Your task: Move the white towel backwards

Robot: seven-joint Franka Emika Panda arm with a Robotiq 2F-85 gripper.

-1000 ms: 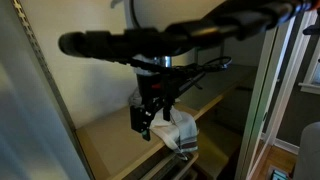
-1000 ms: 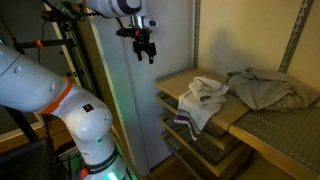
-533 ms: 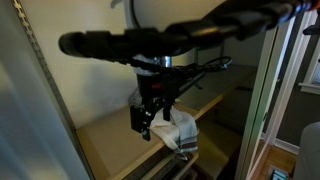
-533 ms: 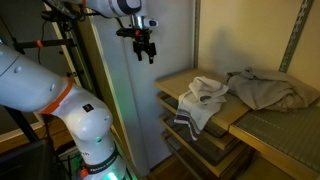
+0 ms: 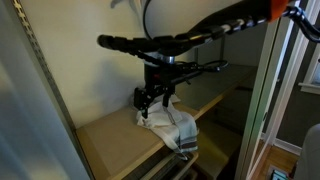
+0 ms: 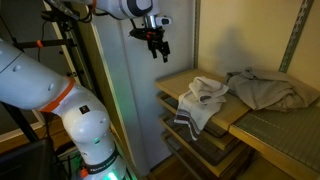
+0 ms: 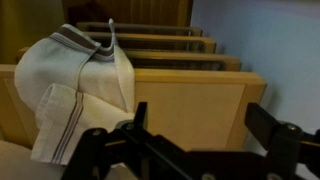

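Observation:
The gripper should next move down and to the left in the wrist view, onto the bunched folds of the white towel.
The white towel with dark stripes lies crumpled on the wooden shelf and hangs over its front edge in both exterior views point(image 5: 172, 128) point(image 6: 198, 103). In the wrist view the towel point(image 7: 75, 95) fills the left. My gripper point(image 5: 152, 99) point(image 6: 159, 48) hangs in the air above and in front of the shelf, apart from the towel. Its two fingers point(image 7: 200, 125) stand wide apart with only bare shelf wood between them. It is open and empty.
A grey cloth point(image 6: 268, 88) lies further along the wooden shelf point(image 6: 175, 83). Lower slatted shelves point(image 7: 170, 45) sit below the shelf edge. A metal upright point(image 6: 297, 35) and a wall panel point(image 6: 115, 90) stand by the shelf.
My gripper has moved sideways toward the towel and the shelf, and a little higher in one exterior view. The towel has not moved.

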